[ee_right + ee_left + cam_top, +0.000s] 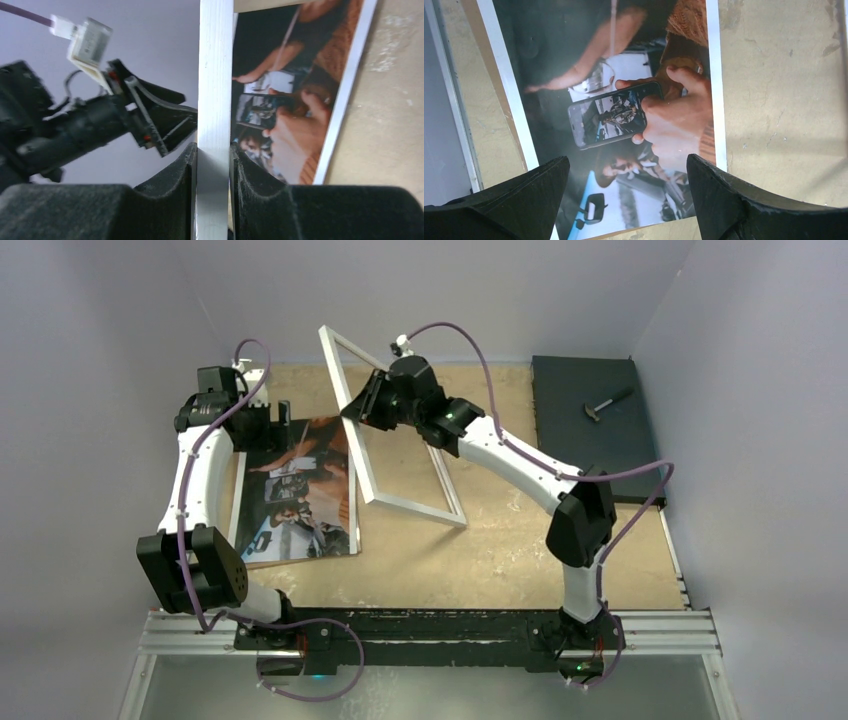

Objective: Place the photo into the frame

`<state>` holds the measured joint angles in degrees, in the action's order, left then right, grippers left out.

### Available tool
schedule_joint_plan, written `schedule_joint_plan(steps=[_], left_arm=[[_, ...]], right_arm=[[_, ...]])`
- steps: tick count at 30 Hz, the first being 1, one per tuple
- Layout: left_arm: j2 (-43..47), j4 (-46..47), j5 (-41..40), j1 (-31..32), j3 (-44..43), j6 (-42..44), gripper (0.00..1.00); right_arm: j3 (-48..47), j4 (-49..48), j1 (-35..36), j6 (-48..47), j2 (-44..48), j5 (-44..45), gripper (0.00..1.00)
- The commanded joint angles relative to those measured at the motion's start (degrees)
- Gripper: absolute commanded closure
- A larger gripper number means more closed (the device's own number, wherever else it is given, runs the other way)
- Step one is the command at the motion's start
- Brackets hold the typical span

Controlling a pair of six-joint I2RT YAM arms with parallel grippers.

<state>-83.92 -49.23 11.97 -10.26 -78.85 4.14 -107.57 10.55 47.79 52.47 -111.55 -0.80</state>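
Observation:
My right gripper moves toward the black slab (590, 430) next, clear of the photo, and releases the bar, since the frame's raised bar hangs over the photo's edge.
The photo (300, 490) lies face up on the left of the table, a dark and orange-brown print with a white border. My left gripper (627, 162) hovers open over its far part (624, 100), touching nothing; from above it sits at the photo's far end (272, 435). The white frame (360, 468) is held tilted, its left side raised over the photo's right edge and its near right corner lower down. My right gripper (352, 412) is shut on the frame's left rail (215, 75), one finger on each face (214, 155). Behind the rail the photo (285, 100) shows.
A black slab (590, 420) with a small hammer (608, 403) on it lies at the back right. A brown board edge (300, 560) shows under the photo's near side. The left arm (90, 125) is close beside the raised rail. Grey walls enclose the table.

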Motion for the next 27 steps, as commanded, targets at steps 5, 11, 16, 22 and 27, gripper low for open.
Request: schedule_joint_plan(steps=[5, 11, 16, 22, 27], left_arm=[[1.95, -2.19, 2.45, -0.02, -2.72, 0.79, 0.15], [2.64, -2.79, 3.16, -0.02, -3.83, 0.59, 0.14], [2.62, -2.97, 4.13, -0.03, -4.28, 0.02, 0.14], [2.65, -2.93, 5.74, 0.19, -4.52, -0.45, 0.14], [2.45, -2.10, 5.52, 3.85, -5.49, -2.15, 0.14]], right_arm=[[11.49, -21.58, -5.45, 20.34, 7.18, -19.81, 1.00], [11.51, -27.24, -6.22, 26.40, 8.04, -24.51, 1.00], [10.26, -28.22, -6.71, 28.12, 8.98, -24.65, 1.00], [18.14, -31.03, -9.04, 30.07, 12.01, -24.62, 1.00], [30.44, -39.67, -13.37, 34.54, 15.97, -26.15, 1.00]])
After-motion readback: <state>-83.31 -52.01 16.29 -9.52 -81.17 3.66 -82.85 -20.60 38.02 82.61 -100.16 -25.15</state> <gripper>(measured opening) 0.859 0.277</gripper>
